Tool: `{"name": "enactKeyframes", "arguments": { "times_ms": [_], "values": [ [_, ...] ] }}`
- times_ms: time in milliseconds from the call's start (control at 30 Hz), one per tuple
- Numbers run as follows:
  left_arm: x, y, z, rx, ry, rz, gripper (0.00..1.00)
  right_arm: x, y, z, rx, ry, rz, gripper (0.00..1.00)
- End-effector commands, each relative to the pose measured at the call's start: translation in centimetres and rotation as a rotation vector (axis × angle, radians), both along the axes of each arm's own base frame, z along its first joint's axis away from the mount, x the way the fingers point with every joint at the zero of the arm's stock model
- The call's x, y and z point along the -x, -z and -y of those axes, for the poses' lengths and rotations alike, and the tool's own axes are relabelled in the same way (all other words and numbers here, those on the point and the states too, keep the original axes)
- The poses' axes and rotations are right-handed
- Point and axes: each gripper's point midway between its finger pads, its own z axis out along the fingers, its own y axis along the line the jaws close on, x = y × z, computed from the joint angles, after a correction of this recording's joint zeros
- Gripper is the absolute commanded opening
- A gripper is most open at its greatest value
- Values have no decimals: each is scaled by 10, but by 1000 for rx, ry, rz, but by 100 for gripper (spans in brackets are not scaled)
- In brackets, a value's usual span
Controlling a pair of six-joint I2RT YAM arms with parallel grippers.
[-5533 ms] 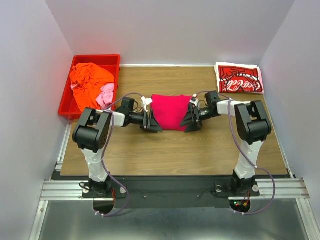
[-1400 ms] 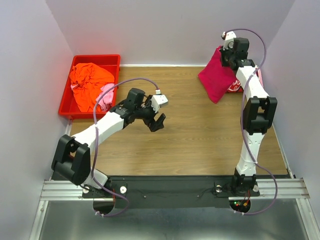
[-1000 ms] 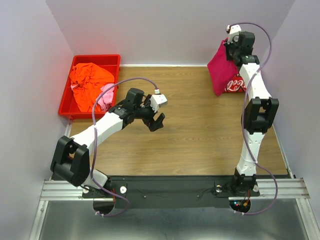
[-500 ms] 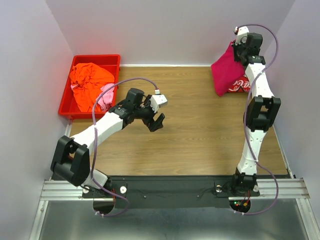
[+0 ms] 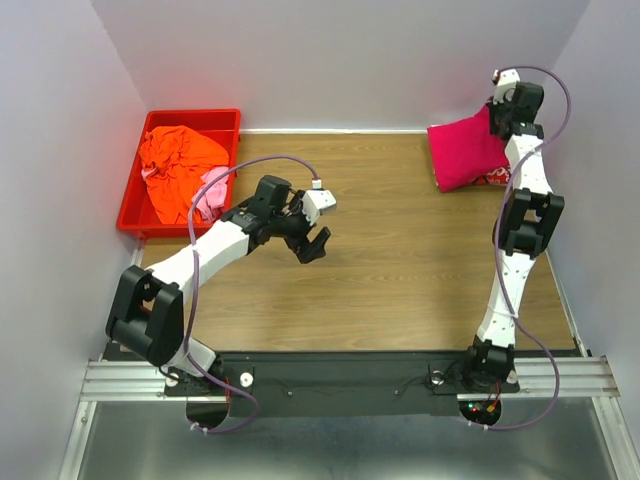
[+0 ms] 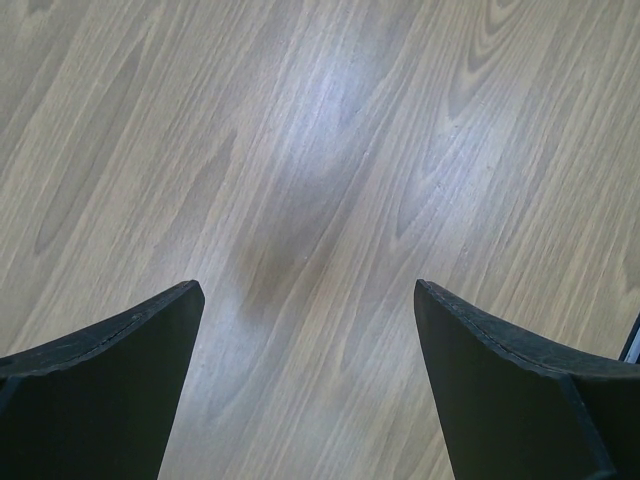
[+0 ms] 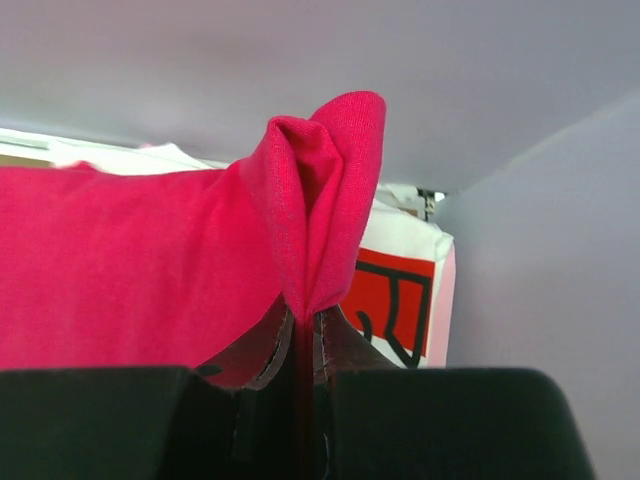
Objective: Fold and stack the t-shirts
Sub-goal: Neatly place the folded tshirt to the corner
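The magenta shirt's edge will next be pulled by my right gripper across the printed shirt (image 7: 395, 300), which still shows beyond it, toward the nearby side wall. My right gripper will then let go.
The folded magenta-pink t-shirt (image 5: 463, 152) lies over the red-and-white Coca-Cola t-shirt (image 5: 493, 179) at the back right corner, almost covering it. My right gripper (image 5: 497, 112) is shut on the magenta shirt's edge (image 7: 315, 200); the printed shirt (image 7: 395, 300) shows just behind it. Orange (image 5: 178, 160) and light pink (image 5: 212, 190) t-shirts lie crumpled in the red bin (image 5: 135, 200). My left gripper (image 5: 318, 243) hangs open over the bare table (image 6: 320, 200), nothing between its fingers (image 6: 500, 370).
White walls close the table at the back and both sides; the right arm is stretched up close to the right wall (image 5: 600, 150). The wooden table's middle (image 5: 400, 260) lies between the two arms.
My right gripper has carried the magenta shirt rightward over the printed shirt, so it now drapes flat rather than hanging. The left arm has risen.
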Motion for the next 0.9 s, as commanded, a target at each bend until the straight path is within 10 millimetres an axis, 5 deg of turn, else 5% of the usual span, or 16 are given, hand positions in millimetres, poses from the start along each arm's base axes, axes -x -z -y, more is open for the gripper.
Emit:
{"name": "enactKeyframes", "arguments": {
  "times_ms": [0, 200, 500, 567, 600, 667, 767, 867],
  "values": [
    [-10, -14, 2, 7, 4, 37, 99, -14, -33, 34, 68, 73, 140, 1],
    [-10, -9, -1, -10, -5, 22, 99, -15, -1, 68, 77, 163, 130, 1],
    [-8, -4, -4, -24, -13, 8, 99, -12, 38, 89, 98, 237, 93, 2],
    [-9, -7, -5, -14, -21, 3, 99, -10, 41, 94, 107, 266, 86, 11],
    [-11, -11, -6, -3, -28, 3, 99, -8, 36, 96, 112, 273, 92, 35],
    [-13, -15, -6, 11, -37, -3, 99, -8, 25, 97, 110, 279, 111, 61],
    [-19, -23, -11, 33, -55, -1, 99, -5, -4, 96, 106, 280, 153, 82],
    [-23, -30, -17, 58, -82, 6, 99, 1, -34, 87, 80, 259, 195, 90]
  ]
}}
